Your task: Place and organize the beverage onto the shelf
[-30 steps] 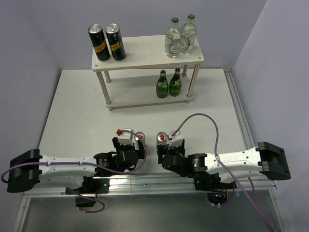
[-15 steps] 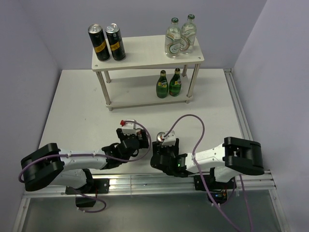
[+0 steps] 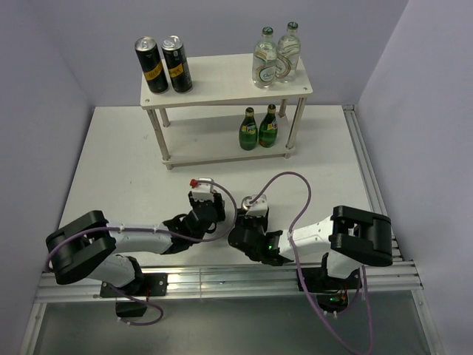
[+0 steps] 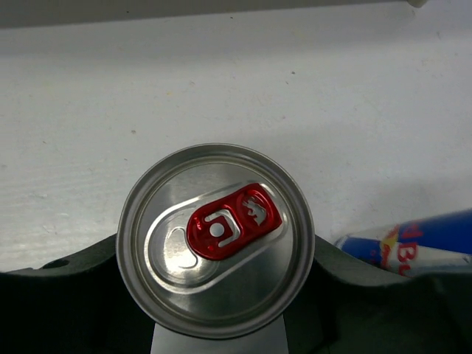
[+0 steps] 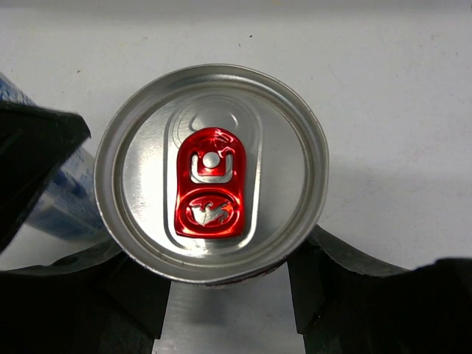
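The robot's left gripper needs to carry the can outward onto the lower board's empty end [image 3: 182,141] and release it there, because green bottles fill the board's other end.
Two short silver cans with red tabs are held side by side just above the white table by the arms. My left gripper [image 4: 214,259] is shut on one can [image 4: 215,237], a black finger [image 4: 88,269] pressed to each side. My right gripper [image 5: 214,254] is shut on the other can [image 5: 212,169] in the same way. From above, the left gripper [image 3: 214,214] and right gripper [image 3: 247,222] cover both cans. The pale shelf [image 3: 222,85] stands at the back. Two clear bottles [image 3: 275,56] are on its top right and two green bottles [image 3: 259,128] on its lower board.
Two tall black cans [image 3: 164,65] stand on the shelf's top left. The neighbouring can's blue side [image 4: 413,240] shows close on the right of the left wrist view. Purple cables loop over the table by both wrists. A metal rail [image 3: 369,185] edges the table's right side.
Both grippers moved away from the bases and in over the two cans, then closed around them. The cans showed beside the fingers earlier and are now partly covered from above.
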### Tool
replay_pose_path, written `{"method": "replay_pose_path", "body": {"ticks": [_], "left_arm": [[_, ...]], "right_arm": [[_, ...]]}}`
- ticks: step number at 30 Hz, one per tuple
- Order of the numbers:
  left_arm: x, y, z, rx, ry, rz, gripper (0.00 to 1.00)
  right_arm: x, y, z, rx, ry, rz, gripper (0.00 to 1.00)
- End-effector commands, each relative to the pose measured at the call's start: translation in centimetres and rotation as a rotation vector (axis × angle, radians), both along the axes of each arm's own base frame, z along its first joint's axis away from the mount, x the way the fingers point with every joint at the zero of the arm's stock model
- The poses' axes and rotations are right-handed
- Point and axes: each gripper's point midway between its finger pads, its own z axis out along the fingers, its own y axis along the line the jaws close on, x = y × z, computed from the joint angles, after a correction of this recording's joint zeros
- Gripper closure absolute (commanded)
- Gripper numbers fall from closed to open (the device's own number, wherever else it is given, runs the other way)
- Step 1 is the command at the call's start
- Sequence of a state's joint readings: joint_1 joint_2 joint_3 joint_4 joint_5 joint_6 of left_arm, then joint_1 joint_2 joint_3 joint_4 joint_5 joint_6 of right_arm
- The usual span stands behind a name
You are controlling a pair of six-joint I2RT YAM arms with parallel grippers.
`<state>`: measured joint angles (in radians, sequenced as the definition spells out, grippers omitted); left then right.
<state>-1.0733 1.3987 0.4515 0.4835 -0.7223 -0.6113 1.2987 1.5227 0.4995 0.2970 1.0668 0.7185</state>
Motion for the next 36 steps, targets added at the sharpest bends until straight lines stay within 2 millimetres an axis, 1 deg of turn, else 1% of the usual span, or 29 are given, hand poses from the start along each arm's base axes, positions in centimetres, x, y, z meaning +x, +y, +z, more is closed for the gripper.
{"method": "replay_pose_path", "body": {"ticks": [1,2,3,4,5,6,7,8,9,10,11,12,14,15,16,17,18,19,20,23,24,26,31,34,35,36], "left_arm": [[2.7,0.2,3.4,-0.006,-0.061,0.025,1.0],[3.2,0.4,3.8,-0.002,-0.057,0.02,1.0],[4.2,0.2,5.2,-0.017,-0.071,0.029,1.0],[5.8,1.7,5.9,-0.001,-0.083,0.072,1.0],[6.8,1.7,7.3,-0.017,-0.103,0.081,1.0],[8.1,2.7,7.9,-0.022,-0.115,0.108,1.0],[8.9,3.1,8.6,-0.015,-0.132,0.11,1.0],[9.8,3.3,9.8,-0.03,-0.153,0.121,1.0],[11.0,4.1,10.0,-0.026,-0.157,0.142,1.0],[11.7,4.4,10.4,-0.017,-0.166,0.15,1.0],[12.6,4.6,11.3,-0.027,-0.183,0.163,1.0],[13.7,5.4,11.3,-0.025,-0.187,0.184,1.0],[15.0,6.1,12.2,-0.03,-0.213,0.217,1.0],[16.1,6.8,12.0,-0.021,-0.217,0.234,1.0],[16.7,7.1,12.1,-0.014,-0.222,0.249,1.0],[17.5,7.3,12.8,-0.013,-0.24,0.262,1.0],[18.4,8.0,12.3,0.004,-0.234,0.283,1.0],[19.0,8.1,12.4,0.008,-0.242,0.286,1.0],[19.9,8.7,12.1,0.009,-0.24,0.3,1.0],[21.4,9.6,12.2,0.003,-0.25,0.314,1.0],[21.9,10.2,11.8,0.023,-0.25,0.325,1.0],[22.4,10.6,12.1,0.026,-0.267,0.338,1.0],[23.6,12.1,11.7,0.072,-0.27,0.365,1.0],[24.1,12.2,11.7,0.099,-0.276,0.364,1.0],[24.3,12.2,11.1,0.109,-0.268,0.365,1.0],[24.3,12.3,11.0,0.116,-0.268,0.375,1.0]], "right_arm": [[1.1,1.2,3.4,0.101,-0.065,-0.041,1.0],[1.1,1.3,4.0,0.11,-0.072,-0.042,1.0],[1.2,1.4,4.4,0.109,-0.077,-0.038,1.0],[1.3,1.5,4.9,0.117,-0.083,-0.037,1.0],[1.4,1.8,5.4,0.113,-0.087,-0.029,1.0],[1.5,1.9,5.9,0.121,-0.092,-0.029,1.0],[1.7,2.0,6.2,0.12,-0.095,-0.03,1.0],[1.8,2.1,6.6,0.121,-0.097,-0.028,1.0],[2.0,2.0,6.7,0.12,-0.097,-0.032,1.0],[2.1,2.0,6.9,0.126,-0.099,-0.032,1.0],[2.2,2.0,7.0,0.127,-0.098,-0.032,1.0],[2.4,1.7,7.1,0.13,-0.097,-0.037,1.0],[2.6,1.5,7.0,0.128,-0.094,-0.038,1.0],[2.7,1.5,7.1,0.13,-0.093,-0.038,1.0],[2.7,1.3,7.0,0.126,-0.091,-0.041,1.0],[2.8,1.2,6.9,0.127,-0.09,-0.045,1.0],[2.8,1.0,6.8,0.124,-0.088,-0.047,1.0],[2.8,0.9,6.8,0.126,-0.087,-0.048,1.0],[2.8,0.8,6.7,0.126,-0.084,-0.051,1.0],[3.1,0.7,6.8,0.122,-0.084,-0.06,1.0],[3.1,0.7,6.8,0.122,-0.084,-0.058,1.0],[3.3,0.7,6.9,0.12,-0.086,-0.061,1.0],[3.7,0.8,6.9,0.112,-0.083,-0.065,1.0],[3.9,1.0,6.9,0.109,-0.083,-0.069,1.0],[3.9,1.1,7.0,0.114,-0.085,-0.067,1.0],[4.1,1.1,7.0,0.111,-0.084,-0.068,1.0]]}}
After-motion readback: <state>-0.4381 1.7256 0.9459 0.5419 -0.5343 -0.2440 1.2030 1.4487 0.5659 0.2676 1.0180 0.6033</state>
